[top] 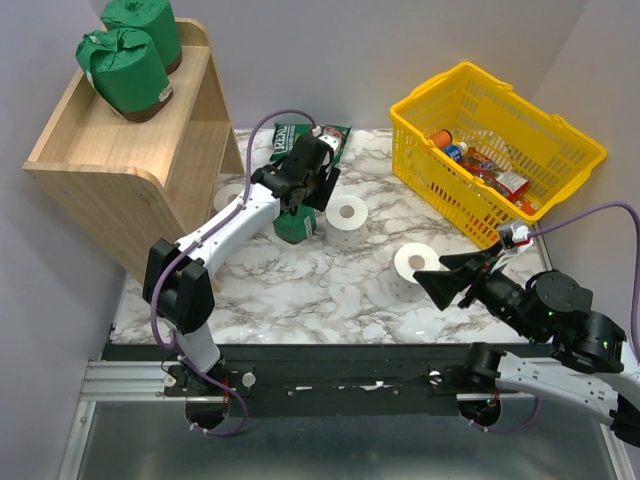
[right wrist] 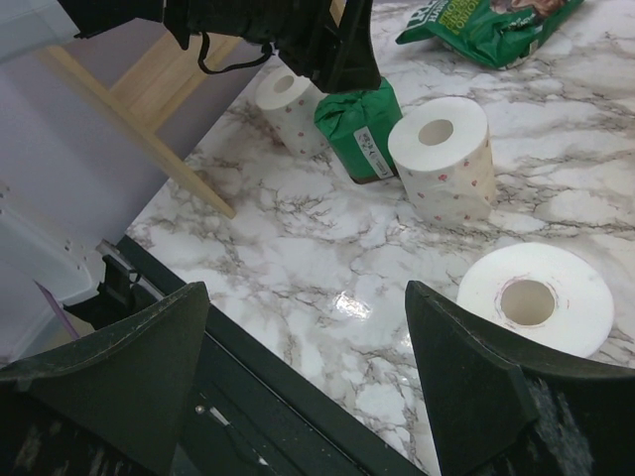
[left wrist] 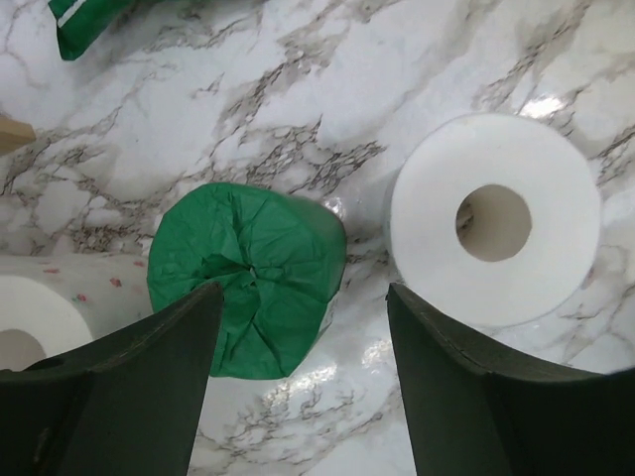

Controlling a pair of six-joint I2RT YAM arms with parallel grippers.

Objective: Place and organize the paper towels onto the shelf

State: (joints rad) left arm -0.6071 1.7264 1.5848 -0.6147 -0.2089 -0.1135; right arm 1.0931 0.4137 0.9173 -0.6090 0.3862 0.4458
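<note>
My left gripper will next lower its open fingers onto the green roll's edge by the centre white roll [top: 309,214] [left wrist: 298,278], because the green roll stands below and the fingers are already on both sides of that edge.
Two green-wrapped paper towels [top: 125,68] [top: 146,26] stand on the top tray of the wooden shelf [top: 95,150]. A third green roll [top: 296,226] stands on the marble table under my left gripper [top: 300,205], which is open above it; in the left wrist view the roll [left wrist: 248,278] lies toward the left finger of the gripper [left wrist: 303,297], not centred between the fingers. Bare white rolls sit at centre [top: 348,215], at right [top: 416,264] and by the shelf [top: 229,194]. My right gripper [top: 432,272] is open and empty beside the right roll [right wrist: 536,297].
A flat green snack bag [top: 300,135] lies behind the left gripper. A yellow basket [top: 560,140] with bottles and packets stands at the back right. The shelf's leg [right wrist: 149,129] stands by the left white roll [right wrist: 288,104]. A black rail [top: 350,365] runs along the near edge.
</note>
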